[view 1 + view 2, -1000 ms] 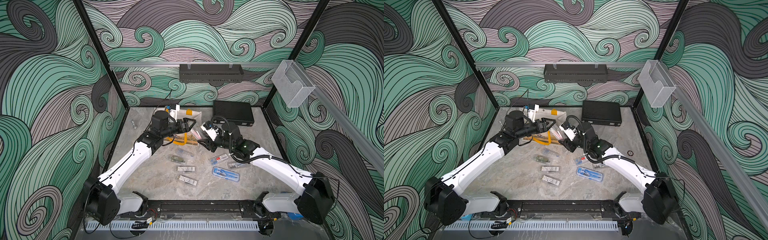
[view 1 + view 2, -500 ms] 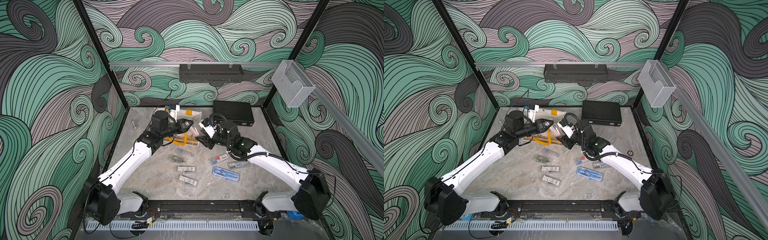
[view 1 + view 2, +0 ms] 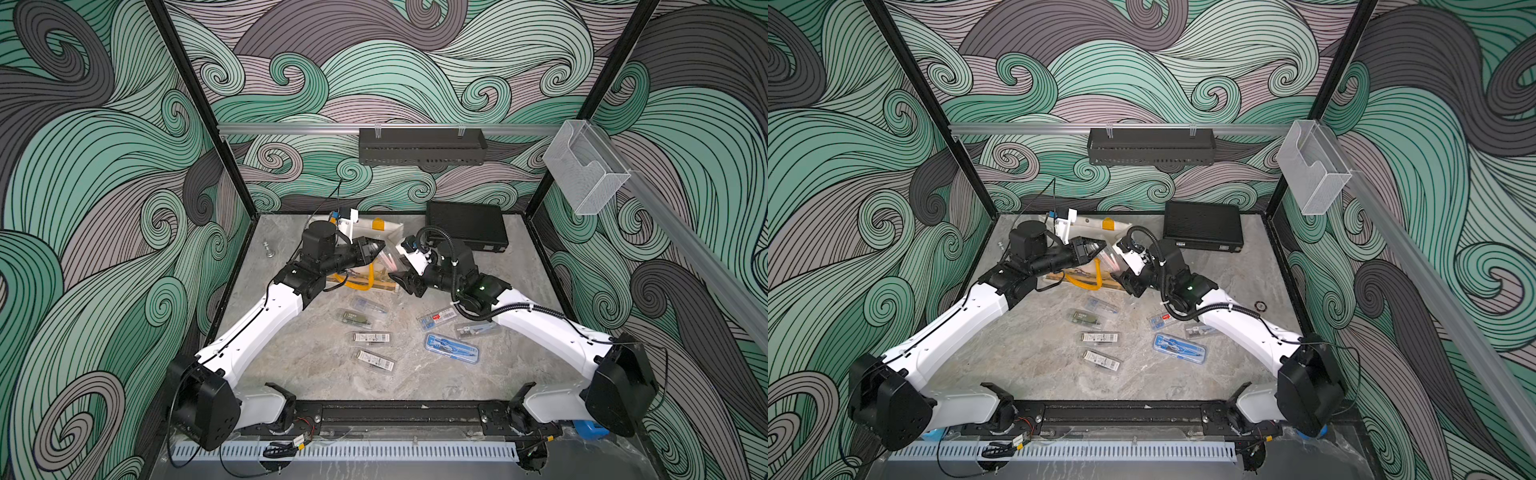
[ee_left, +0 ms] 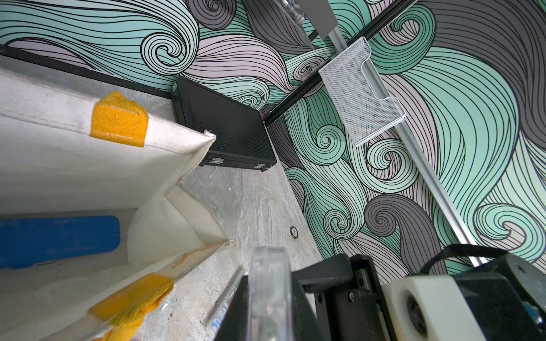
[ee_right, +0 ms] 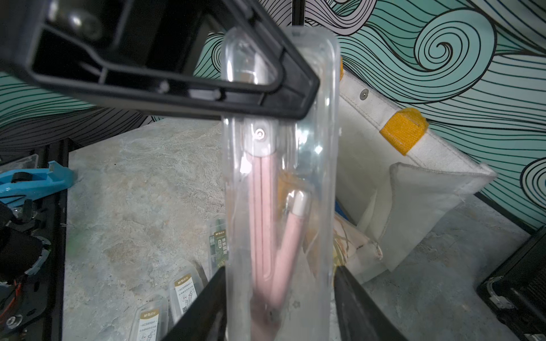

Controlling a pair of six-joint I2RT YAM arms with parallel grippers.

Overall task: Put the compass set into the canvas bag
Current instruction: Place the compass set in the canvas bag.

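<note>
I will next turn my left gripper fingers-down, lower the clear case through the canvas bag's opening (image 3: 380,235) (image 4: 96,210) toward the blue case and let go of the clear case's thin edge, because the canvas bag is open.
The compass set (image 5: 280,177) is a clear plastic case with a pink compass inside. It hangs above the table beside the open mouth of the canvas bag (image 4: 74,165), and both top views show it between the two grippers (image 3: 388,259) (image 3: 1111,259). My left gripper (image 4: 267,280) is shut on the case's thin edge; one of its black fingers (image 5: 206,97) crosses the case's far end. My right gripper (image 5: 280,283) stands open, its jaws flanking the case's near end with a slight gap. A blue case (image 4: 59,239) lies inside the bag.
A black hard case (image 3: 465,226) lies at the back right, next to the bag (image 3: 388,228). Several boxed compass sets lie on the table in front, among them a blue one (image 3: 451,348) and a labelled clear one (image 3: 371,337). A small metal piece (image 3: 269,249) lies near the left wall.
My left gripper has closed on the case's far end. My right gripper, shut on the case before, has spread its jaws off it.
</note>
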